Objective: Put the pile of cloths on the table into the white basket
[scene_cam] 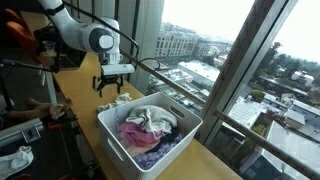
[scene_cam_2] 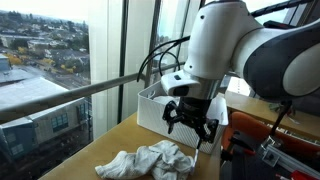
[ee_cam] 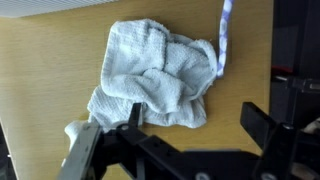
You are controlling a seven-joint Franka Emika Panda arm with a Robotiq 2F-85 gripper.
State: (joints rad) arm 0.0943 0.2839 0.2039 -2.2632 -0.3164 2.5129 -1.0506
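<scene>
My gripper shifts down toward the white basket next, onto the thin pale cloth piece (ee_cam: 224, 39).
A crumpled white cloth pile (ee_cam: 155, 75) lies on the wooden table; it also shows in an exterior view (scene_cam_2: 150, 160) and partly under the gripper in another (scene_cam: 117, 101). My gripper (ee_cam: 195, 125) hangs open and empty just above the table, its fingers beside the pile's near edge, not touching it. It shows in both exterior views (scene_cam: 112, 85) (scene_cam_2: 192, 122). The white basket (scene_cam: 118, 137) stands next to the pile and holds several coloured cloths (scene_cam: 148, 128). It shows behind the gripper in an exterior view (scene_cam_2: 150, 108).
A large window with a metal rail (scene_cam_2: 70, 90) runs along the table's far edge. Dark equipment and a red item (scene_cam_2: 270, 140) stand beside the arm. White objects (scene_cam: 20, 158) are at the table's end.
</scene>
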